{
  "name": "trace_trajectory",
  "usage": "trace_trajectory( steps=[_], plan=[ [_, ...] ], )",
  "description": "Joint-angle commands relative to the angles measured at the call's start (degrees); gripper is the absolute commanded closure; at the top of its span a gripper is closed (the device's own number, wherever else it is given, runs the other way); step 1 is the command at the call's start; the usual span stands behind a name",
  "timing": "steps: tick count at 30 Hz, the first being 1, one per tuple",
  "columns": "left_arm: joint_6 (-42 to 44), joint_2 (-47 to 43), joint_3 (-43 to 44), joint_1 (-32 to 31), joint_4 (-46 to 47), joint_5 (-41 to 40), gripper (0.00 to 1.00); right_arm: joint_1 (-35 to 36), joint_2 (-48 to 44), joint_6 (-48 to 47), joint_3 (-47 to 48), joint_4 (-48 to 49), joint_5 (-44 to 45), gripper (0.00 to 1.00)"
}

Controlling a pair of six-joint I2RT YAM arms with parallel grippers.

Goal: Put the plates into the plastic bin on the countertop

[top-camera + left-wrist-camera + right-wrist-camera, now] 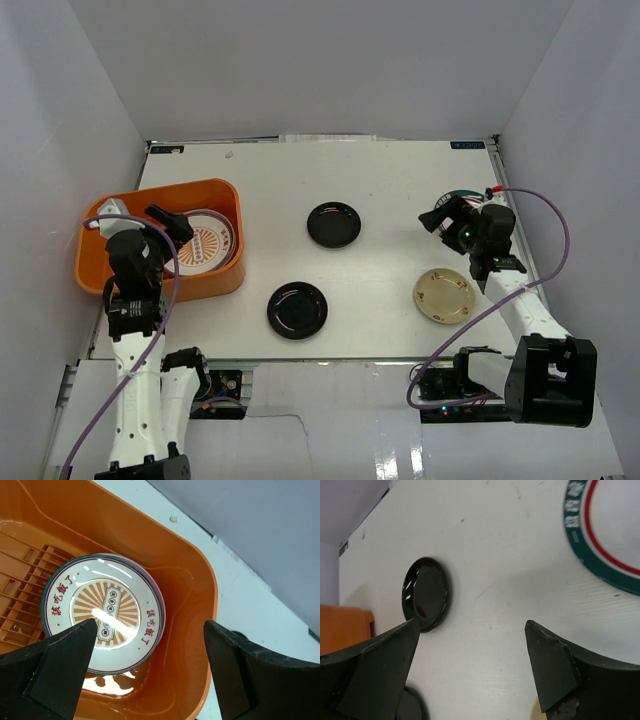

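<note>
Next, my right gripper moves over and down onto the near edge of the teal-rimmed plate, which lies below it and to its right in the top view.
The orange plastic bin (pixel 180 287) sits at the left of the white countertop (pixel 380 170). The white plate with the orange sunburst (pixel 205 243) lies in it, on top of other plates whose edges just show. My left gripper (pixel 170 222) hovers open and empty over the bin's near right part (pixel 150 670), above the sunburst plate (pixel 102 612). Two glossy black plates (pixel 334 224) (pixel 297 310) and a cream plate (pixel 444 296) lie on the countertop. My right gripper (pixel 440 218) is open and empty above bare countertop (pixel 472 665), right of the far black plate (pixel 425 594).
A white plate with a teal rim and a red ring (pixel 605 535) lies beside the right gripper, mostly hidden under it in the top view. White walls close off the countertop at the left, back and right. A purple cable loops off each arm.
</note>
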Motion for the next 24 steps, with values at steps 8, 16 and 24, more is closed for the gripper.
trace_trajectory(
  steps=[8, 16, 24],
  plan=[
    [10.7, -3.2, 5.2, -15.2, 3.5, 21.2, 0.02, -12.0, 1.9, 6.0, 0.3, 0.2, 17.2, 0.18],
    [11.7, -1.1, 3.5, -25.3, 5.5, 45.7, 0.02, -16.5, 6.6, 11.1, -1.2, 2.0, 22.0, 0.19],
    [12.6, -0.7, 0.8, -31.7, 5.5, 46.9, 0.02, -18.7, 16.9, 11.7, -1.6, 4.6, 22.5, 0.2]
  ],
)
